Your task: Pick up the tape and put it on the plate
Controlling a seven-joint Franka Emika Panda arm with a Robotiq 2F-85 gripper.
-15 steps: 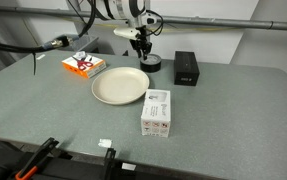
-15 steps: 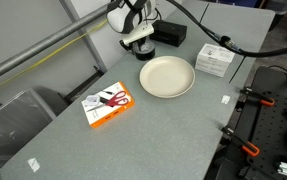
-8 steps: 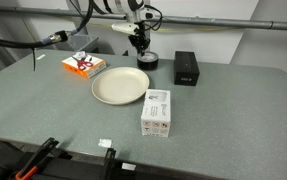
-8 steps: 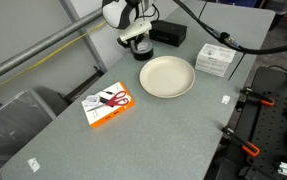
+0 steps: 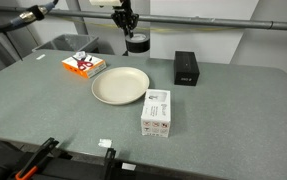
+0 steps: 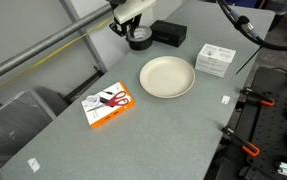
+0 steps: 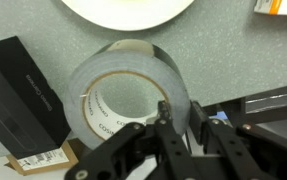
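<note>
The tape still hangs raised beyond the plate's rim, so the gripper will next carry it across to the plate's empty middle [image 5: 121, 85] and lower to release it there.
The tape is a squat black roll with a greyish face. It hangs in the air in both exterior views [image 5: 136, 43] [image 6: 138, 37], lifted off the table behind the plate. My gripper [image 5: 128, 24] [image 6: 129, 22] is shut on its wall. In the wrist view the gripper [image 7: 179, 122] pinches the roll's lower right wall between its two fingers, and the tape [image 7: 123, 75] fills the middle of the picture. The plate is round, shallow and cream, resting on the grey table [image 5: 120, 86] [image 6: 167, 76]; its edge shows at the top of the wrist view [image 7: 128, 8].
A black rectangular box [image 5: 186, 68] [image 6: 168, 32] [image 7: 18, 90] stands beside the plate at the back. A white carton [image 5: 156, 112] [image 6: 216, 59] lies near the plate. An orange pack with scissors [image 5: 83, 64] [image 6: 108, 103] lies on the table's other side.
My gripper closed on the tape where it lay on the table and has lifted it clear of the table. The arm has risen toward the top of both exterior views.
</note>
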